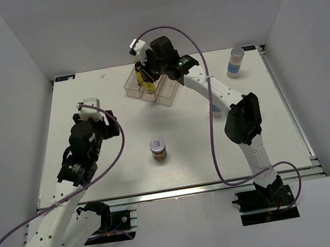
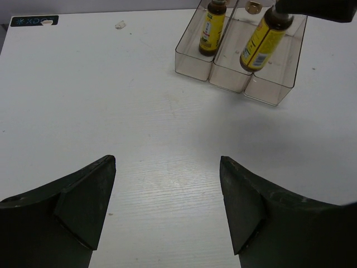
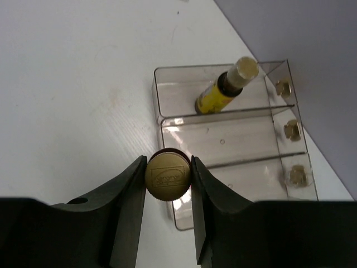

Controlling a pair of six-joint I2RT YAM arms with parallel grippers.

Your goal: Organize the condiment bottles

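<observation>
Next, my right gripper will shift left in the top view, then down to release its bottle at the occupied section's near end [image 1: 133, 89] [image 3: 175, 92], since the matching bottle leaves room there.
My right gripper [image 1: 148, 75] [image 3: 168, 162] is shut on the gold cap of a slim yellow bottle [image 2: 261, 43] [image 3: 167, 177]. It holds the bottle tilted over the middle compartment of the clear tray [image 1: 167, 95] [image 2: 262, 92] [image 3: 234, 142]. A second yellow bottle [image 1: 140, 76] [image 2: 212, 30] [image 3: 223, 92] stands in the tray's left compartment. A squat brown jar [image 1: 158, 150] stands at mid-table. A white cylinder with a blue band [image 1: 235, 63] stands at the back right. My left gripper [image 1: 93, 109] [image 2: 167, 162] is open and empty over bare table, left of the tray.
A small pale, bluish object [image 1: 216, 111] is partly hidden behind the right arm's forearm. White walls enclose the table [image 1: 85, 172] on three sides. A dark label [image 2: 33, 20] lies at the far left edge.
</observation>
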